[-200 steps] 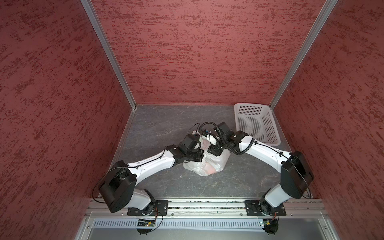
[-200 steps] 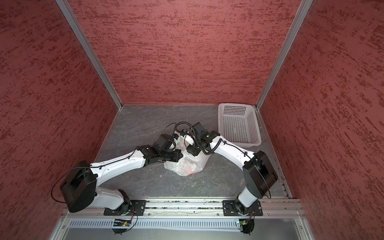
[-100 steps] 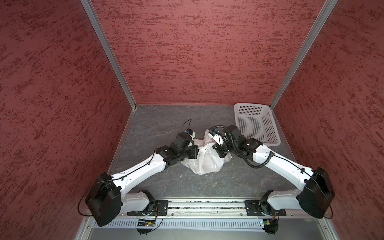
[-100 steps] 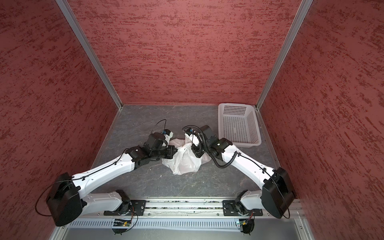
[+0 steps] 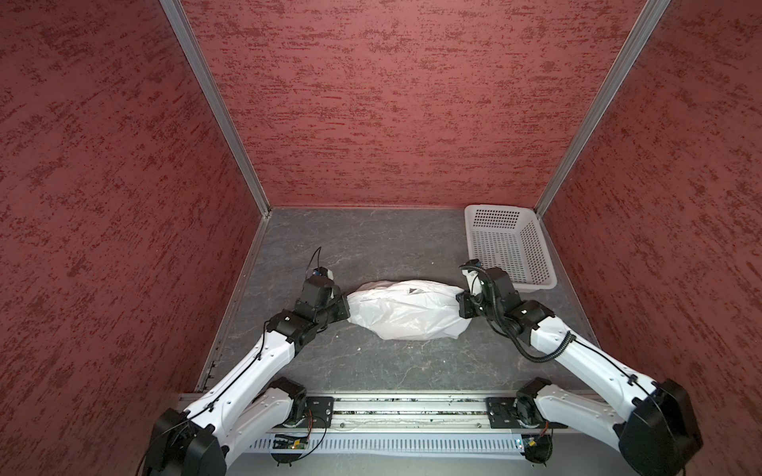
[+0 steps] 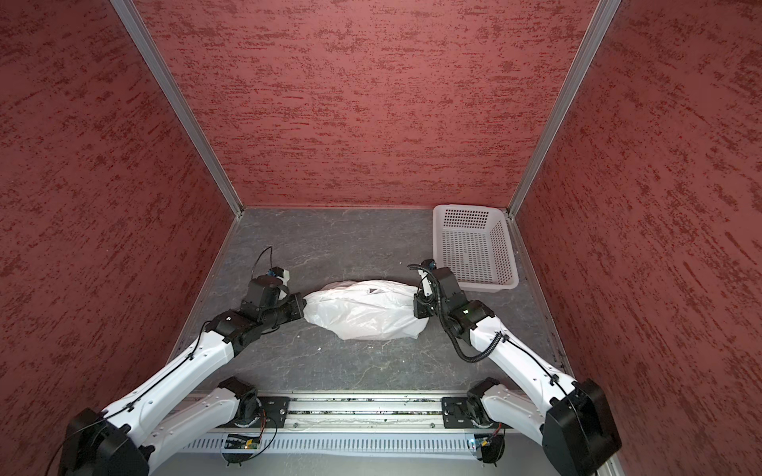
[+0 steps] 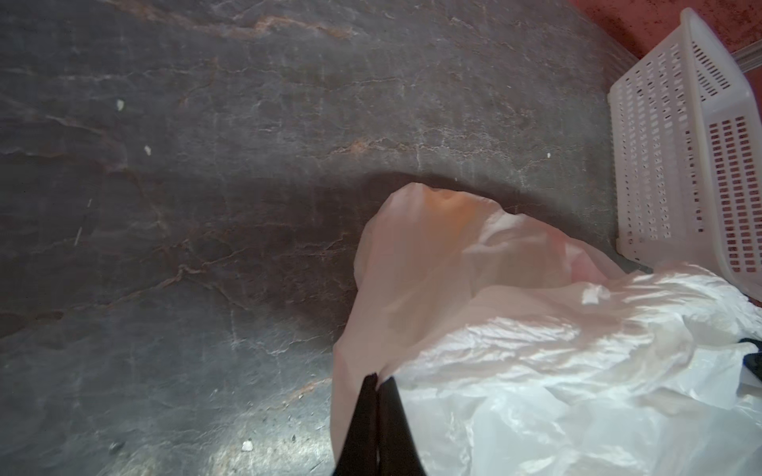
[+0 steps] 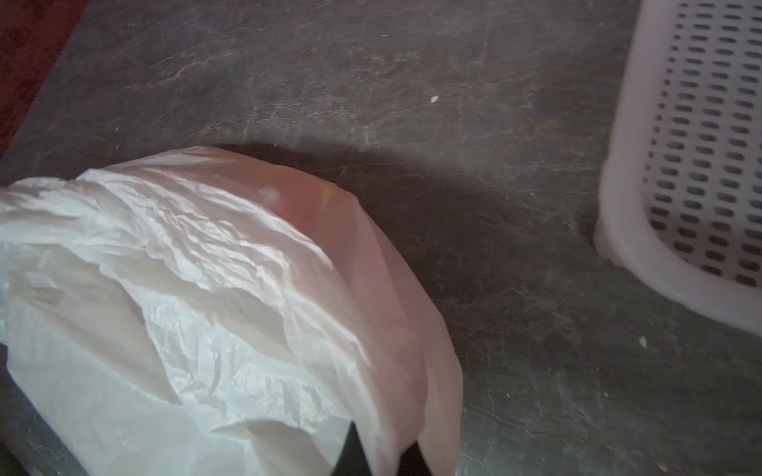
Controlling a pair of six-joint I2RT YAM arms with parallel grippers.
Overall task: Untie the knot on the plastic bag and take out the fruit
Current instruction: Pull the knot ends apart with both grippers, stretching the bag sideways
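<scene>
Both my grippers are stretching the bag wide. My left gripper should next move slightly up and toward the bag's middle, then open to free the pinched fold [image 5: 352, 303] [image 7: 389, 373].
The white plastic bag [image 5: 406, 313] [image 6: 363, 315] lies stretched wide and low on the grey table in both top views. My left gripper [image 5: 344, 307] [image 6: 301, 309] is shut on its left end; in the left wrist view the black jaws pinch a fold of plastic [image 7: 378, 381]. At the bag's right end my right gripper [image 5: 462, 303] [image 6: 416, 305] is also shut on plastic, which runs between its tips [image 8: 385, 447]. I cannot make out the knot. The fruit is hidden inside; only an orange tint [image 7: 457, 210] and a pink tint [image 8: 301, 206] show through.
A white perforated basket [image 5: 532, 285] [image 6: 486, 285] stands at the back right, close behind my right gripper, and shows in both wrist views [image 7: 680, 123] [image 8: 626, 206]. Red walls close in the table on three sides. A metal rail runs along the front.
Both arms have drawn apart from the middle, left going left and right going right, pulling the bunched bag out wide and flat. The right gripper has closed on the plastic.
</scene>
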